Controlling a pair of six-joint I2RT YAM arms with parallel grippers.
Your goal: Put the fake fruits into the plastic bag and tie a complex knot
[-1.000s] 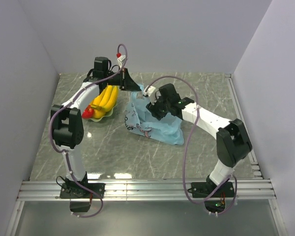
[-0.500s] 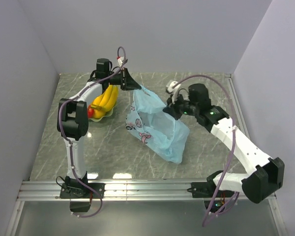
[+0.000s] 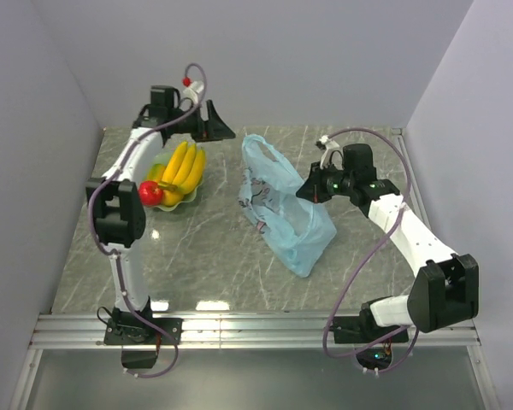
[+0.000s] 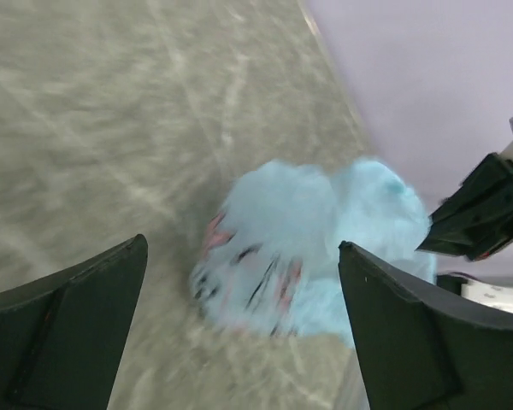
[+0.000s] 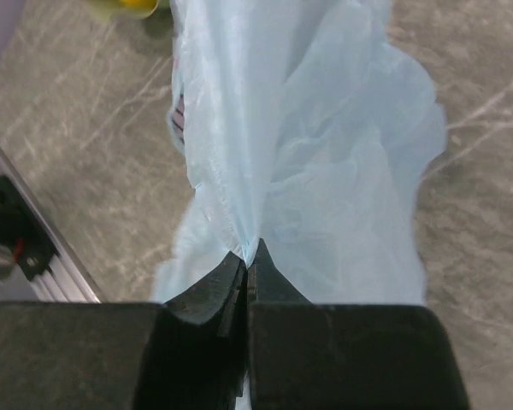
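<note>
The left gripper moves back, turns and lowers next, since it faces the bag and the banana stem by the apple (image 3: 150, 193) lies below and back from it.
The light-blue plastic bag (image 3: 284, 207) lies crumpled on the marble table, right of centre, with one handle loop standing up. My right gripper (image 3: 313, 190) is shut on the bag's right edge. In the right wrist view its jaws (image 5: 249, 259) pinch a fold of the plastic bag (image 5: 325, 162). My left gripper (image 3: 220, 129) hangs open above the far left of the table, apart from the bag. The blurred bag (image 4: 303, 243) shows below its spread fingers (image 4: 77, 329). The banana bunch (image 3: 185, 166) and red apple (image 3: 150, 193) rest in the pale green dish (image 3: 186, 198).
Grey walls close the table on the left, back and right. A metal rail (image 3: 256, 329) runs along the near edge by the arm bases. A yellow fruit (image 5: 130, 5) peeks in at the top of the right wrist view.
My left gripper let go of the bag, opened wide and pulled back to the left. My right gripper shut on the bag's edge and drew it to the right.
</note>
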